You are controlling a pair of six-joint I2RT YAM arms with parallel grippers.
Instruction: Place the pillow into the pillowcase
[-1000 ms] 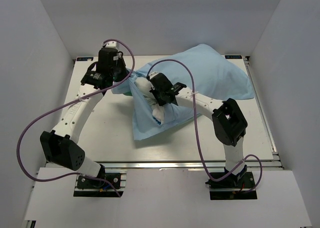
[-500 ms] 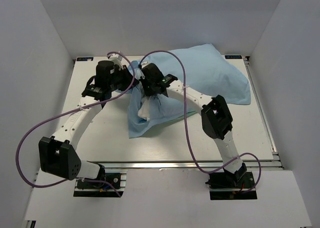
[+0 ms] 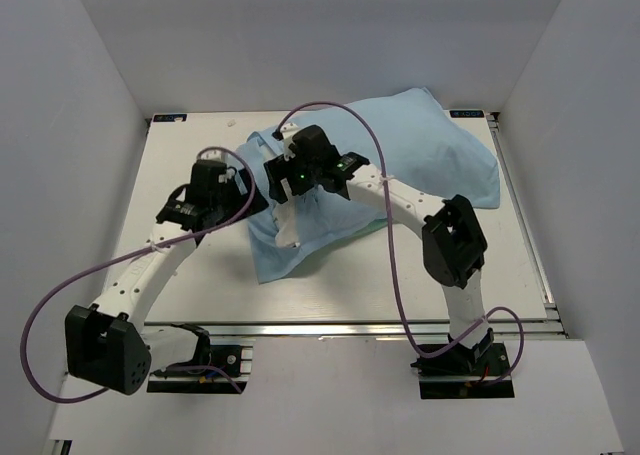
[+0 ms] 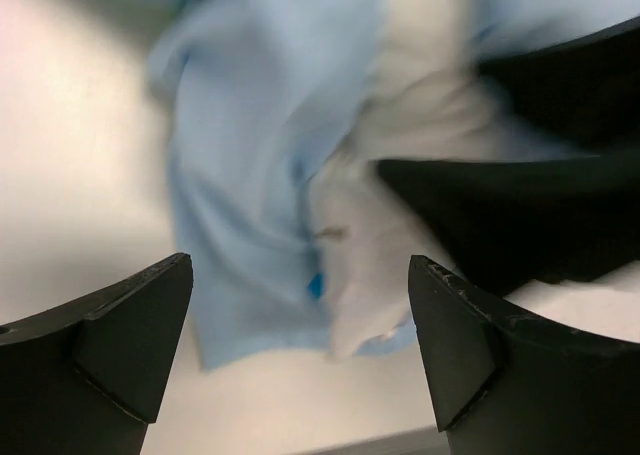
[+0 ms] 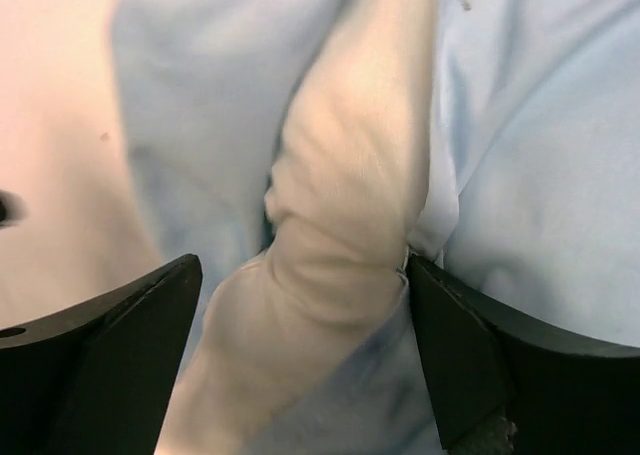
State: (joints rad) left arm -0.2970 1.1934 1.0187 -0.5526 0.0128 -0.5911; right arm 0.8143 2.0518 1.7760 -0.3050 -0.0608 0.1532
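My left gripper will move down, still open, onto the light blue fold of pillowcase beside the corner of the white pillow before it closes.
The pillowcase, its plain light blue side showing, lies bulging over the pillow across the back of the table. A white corner of the pillow pokes out of the pillowcase's limp near-left end. My right gripper hangs over that corner. In the right wrist view the right gripper stands open, with the twisted pillow corner lying between its fingers and pillowcase beside it. My left gripper is at the case's left edge. In the left wrist view it is open and holds nothing, above pillowcase and pillow.
The white table is walled by grey panels on the left, back and right. Purple cables loop off both arms. The black right arm fills the right of the left wrist view.
Both grippers have opened and let go of the fabric. The left arm has drawn back toward the near left. The pillowcase's open end has sagged onto the table.
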